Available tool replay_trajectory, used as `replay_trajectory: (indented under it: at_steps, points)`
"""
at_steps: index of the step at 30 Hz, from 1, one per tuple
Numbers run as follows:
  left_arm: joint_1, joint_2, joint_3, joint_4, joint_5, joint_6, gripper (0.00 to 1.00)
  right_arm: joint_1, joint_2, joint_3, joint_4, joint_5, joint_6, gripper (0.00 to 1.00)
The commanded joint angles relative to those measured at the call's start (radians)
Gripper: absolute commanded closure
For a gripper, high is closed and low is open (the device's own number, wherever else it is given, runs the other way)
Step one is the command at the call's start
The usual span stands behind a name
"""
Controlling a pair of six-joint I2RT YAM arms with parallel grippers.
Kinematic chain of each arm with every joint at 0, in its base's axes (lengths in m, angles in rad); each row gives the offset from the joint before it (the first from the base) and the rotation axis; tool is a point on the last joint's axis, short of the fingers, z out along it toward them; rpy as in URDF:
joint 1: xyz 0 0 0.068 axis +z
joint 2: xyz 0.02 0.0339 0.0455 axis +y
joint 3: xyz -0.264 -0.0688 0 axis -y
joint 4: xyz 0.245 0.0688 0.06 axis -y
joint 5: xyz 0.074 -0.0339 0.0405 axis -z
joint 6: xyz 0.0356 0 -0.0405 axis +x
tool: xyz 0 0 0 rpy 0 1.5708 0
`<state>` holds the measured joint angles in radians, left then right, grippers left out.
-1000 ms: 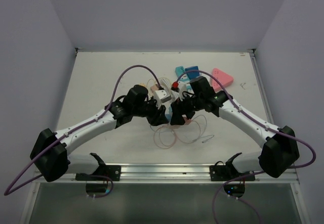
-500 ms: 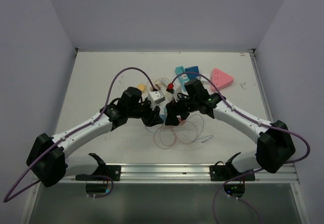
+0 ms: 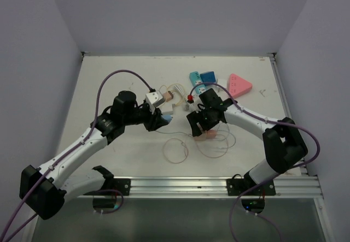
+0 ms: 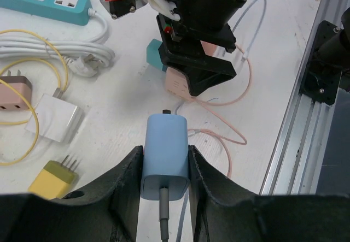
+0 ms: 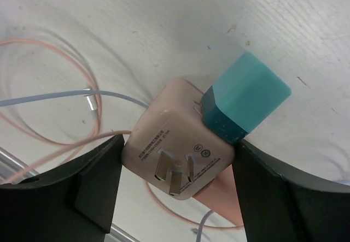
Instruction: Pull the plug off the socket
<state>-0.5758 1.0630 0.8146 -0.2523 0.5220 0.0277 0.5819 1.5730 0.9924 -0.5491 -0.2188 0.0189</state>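
My left gripper lowers outward to the yellow cable, below and outward of it, and releases next, as the light blue plug is off the block.
My left gripper [image 4: 165,168] is shut on a light blue plug [image 4: 165,152] with a grey cable at its rear, held above the table. In the top view the plug [image 3: 164,120] is well clear of the pink socket block [image 3: 208,135]. My right gripper [image 5: 178,160] is shut on that pink socket block [image 5: 164,138], whose metal prongs face the camera. A teal plug [image 5: 246,97] still sits in the block's side. In the left wrist view the block [image 4: 178,82] shows under the right gripper's black fingers [image 4: 205,75].
A teal power strip [image 3: 195,78], a blue strip [image 3: 208,77] and a pink triangular socket [image 3: 239,83] lie at the back. A white charger [image 4: 54,119], yellow plug [image 4: 52,177] and yellow cable lie left. Pink cable loops [image 3: 176,149] lie before the metal rail [image 3: 180,184].
The two grippers were together in the middle. My left gripper has drawn back to the left with the blue plug, now apart from the pink socket block, which stays in the right gripper.
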Motion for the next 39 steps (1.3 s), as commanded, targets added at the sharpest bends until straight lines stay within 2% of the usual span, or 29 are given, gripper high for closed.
replay_trajectory:
  at_steps: [1,6,13,16,23,31,35,37,39]
  points:
    - [0.008,-0.032,0.028,0.011,0.013,0.012,1.0,-0.01,-0.027,-0.004,-0.058,0.095,-0.027,1.0]
    - [0.031,-0.026,0.001,0.053,-0.08,-0.02,1.0,-0.031,-0.07,0.0,-0.038,0.044,0.016,1.0]
    - [0.051,0.098,0.027,0.184,-0.229,-0.152,0.99,-0.033,-0.197,0.002,0.076,-0.031,0.105,1.0]
    - [0.051,0.185,0.047,0.229,-0.293,-0.186,0.97,-0.034,-0.27,-0.004,0.146,-0.016,0.156,1.0]
    - [0.059,0.405,0.17,0.283,-0.491,-0.239,0.91,-0.039,-0.41,-0.031,0.235,0.081,0.24,1.0]
    - [0.071,0.656,0.36,0.311,-0.571,-0.27,0.87,-0.039,-0.495,-0.08,0.281,0.079,0.266,1.0]
    - [0.071,0.75,0.442,0.312,-0.565,-0.273,0.8,-0.039,-0.493,-0.083,0.275,0.067,0.285,1.0]
    - [0.073,0.776,0.466,0.308,-0.562,-0.282,0.74,-0.039,-0.495,-0.086,0.282,0.058,0.289,1.0]
    - [0.073,0.776,0.471,0.306,-0.55,-0.291,0.63,-0.039,-0.493,-0.086,0.282,0.056,0.291,1.0]
